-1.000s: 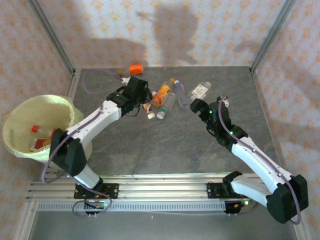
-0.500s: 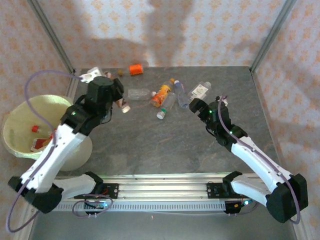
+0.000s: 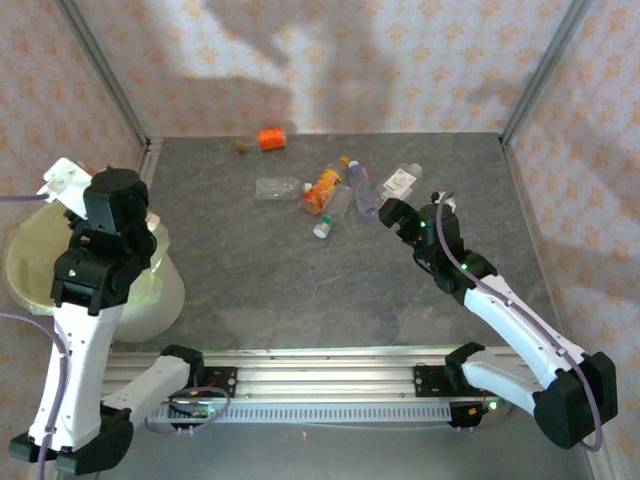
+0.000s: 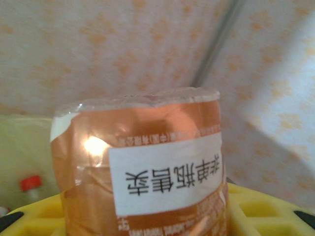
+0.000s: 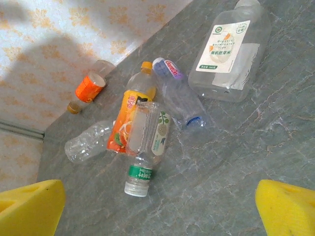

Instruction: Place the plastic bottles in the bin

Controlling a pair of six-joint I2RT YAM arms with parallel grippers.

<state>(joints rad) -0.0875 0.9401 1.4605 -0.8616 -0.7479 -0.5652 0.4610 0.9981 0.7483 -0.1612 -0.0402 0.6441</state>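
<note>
The held plastic bottle still faces the wall, so the left gripper should tilt down and let the bottle go into the bin's opening (image 3: 36,262) (image 4: 23,152) below the gripper.
My left gripper (image 3: 80,193) hangs above the bin (image 3: 25,280), shut on a plastic bottle (image 3: 62,180) with a copper-orange label and a white sticker (image 4: 162,169). Its yellow fingers (image 4: 268,211) flank that bottle. Inside the bin's pale yellow-green liner (image 4: 19,147) lies a red-capped bottle (image 4: 30,184). Several plastic bottles lie on the table: an orange-labelled one (image 3: 322,190) (image 5: 129,118), a green-banded clear one (image 3: 328,215) (image 5: 146,142), a blue-ringed one (image 5: 179,93) and a flat wide one (image 3: 402,180) (image 5: 229,54). My right gripper (image 3: 390,213) (image 5: 160,211) stands open just right of them, holding nothing.
A crushed clear bottle (image 3: 278,187) (image 5: 88,142) lies left of the pile. An orange bottle (image 3: 271,138) (image 5: 89,86) and a small brown cap (image 3: 241,145) sit by the back wall. Metal frame posts (image 3: 105,75) rise at the back corners.
My left arm has lifted a bottle from the pile and swung left until it is over the bin. The right arm has stayed still.
</note>
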